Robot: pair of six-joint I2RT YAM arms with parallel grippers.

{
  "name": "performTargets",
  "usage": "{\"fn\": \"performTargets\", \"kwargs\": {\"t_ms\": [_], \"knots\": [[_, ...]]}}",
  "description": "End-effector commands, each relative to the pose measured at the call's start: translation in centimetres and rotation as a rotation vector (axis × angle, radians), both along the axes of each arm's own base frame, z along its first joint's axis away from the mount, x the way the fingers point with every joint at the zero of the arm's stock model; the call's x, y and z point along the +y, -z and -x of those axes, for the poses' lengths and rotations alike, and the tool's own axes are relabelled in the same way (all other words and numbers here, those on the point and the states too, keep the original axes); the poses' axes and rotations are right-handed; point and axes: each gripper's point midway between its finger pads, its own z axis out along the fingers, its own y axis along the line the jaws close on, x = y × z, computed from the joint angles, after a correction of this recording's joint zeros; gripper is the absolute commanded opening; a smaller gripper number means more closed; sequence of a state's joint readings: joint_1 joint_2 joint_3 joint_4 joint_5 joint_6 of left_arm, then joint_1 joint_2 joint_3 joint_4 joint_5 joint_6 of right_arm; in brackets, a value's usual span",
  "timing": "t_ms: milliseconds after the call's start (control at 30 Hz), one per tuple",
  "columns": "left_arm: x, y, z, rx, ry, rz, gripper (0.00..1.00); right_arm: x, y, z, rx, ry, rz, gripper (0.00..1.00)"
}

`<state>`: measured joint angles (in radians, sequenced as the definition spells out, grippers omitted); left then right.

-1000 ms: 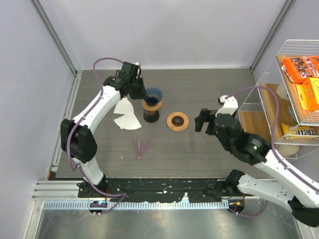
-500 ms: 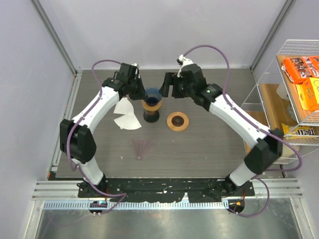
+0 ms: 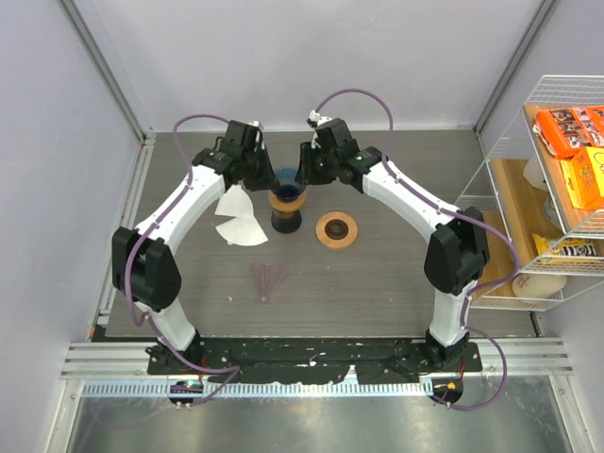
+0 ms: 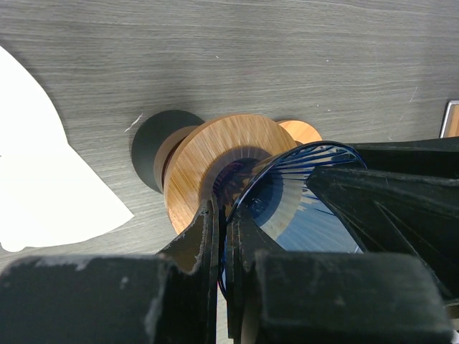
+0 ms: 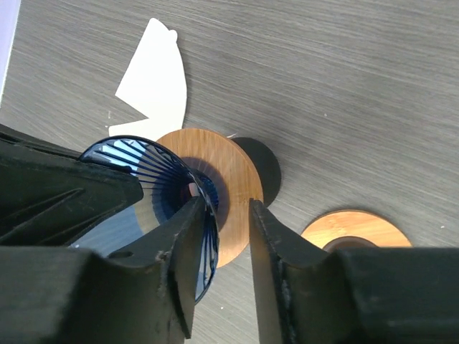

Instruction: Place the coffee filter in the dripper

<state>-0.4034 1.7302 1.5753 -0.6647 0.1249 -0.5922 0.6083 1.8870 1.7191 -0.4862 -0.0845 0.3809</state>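
Observation:
I will next pull my left gripper slightly back toward my base. Then I will open its fingers to release the dripper's rim (image 4: 231,208), since the wooden disc (image 4: 208,158) supports it from below.
The dark blue ribbed dripper (image 3: 289,178) stands on a wooden disc (image 4: 208,158) atop a dark stand. My left gripper (image 3: 267,173) is shut on the dripper's left rim, which passes between its fingers (image 4: 224,211). My right gripper (image 3: 304,175) straddles the right rim (image 5: 226,208), one finger inside the cone and one outside. A gap still shows between the outer finger and the rim. Two white coffee filters (image 3: 238,217) lie flat on the table left of the stand. One coffee filter (image 5: 154,79) also shows in the right wrist view.
A flat orange ring (image 3: 336,229) lies right of the stand. A pale pink translucent cone (image 3: 268,280) lies nearer the arm bases. A wire rack (image 3: 566,142) with snack boxes stands at the right edge. Grey walls close the back and left.
My right arm swung from the table's right side over to the dripper's right rim, and its jaws narrowed. The left arm and the dripper stayed put.

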Motion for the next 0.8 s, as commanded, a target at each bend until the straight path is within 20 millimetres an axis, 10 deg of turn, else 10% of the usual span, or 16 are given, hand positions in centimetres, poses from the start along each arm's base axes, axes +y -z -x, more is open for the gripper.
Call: {"fn": "performTargets", "kwargs": {"t_ms": [0, 300, 767], "knots": [[1.2, 1.4, 1.7, 0.061, 0.02, -0.056, 0.0, 1.1, -2.1, -0.9, -0.048, -0.016, -0.043, 0.34], [2.1, 4.2, 2.9, 0.14, 0.01, -0.109, 0.0, 0.8, 3.3, 0.4, 0.109, -0.017, 0.033, 0.07], [6.8, 10.4, 5.7, 0.275, -0.088, -0.331, 0.0, -3.7, 12.4, 4.0, 0.235, 0.075, 0.382, 0.06]]}}
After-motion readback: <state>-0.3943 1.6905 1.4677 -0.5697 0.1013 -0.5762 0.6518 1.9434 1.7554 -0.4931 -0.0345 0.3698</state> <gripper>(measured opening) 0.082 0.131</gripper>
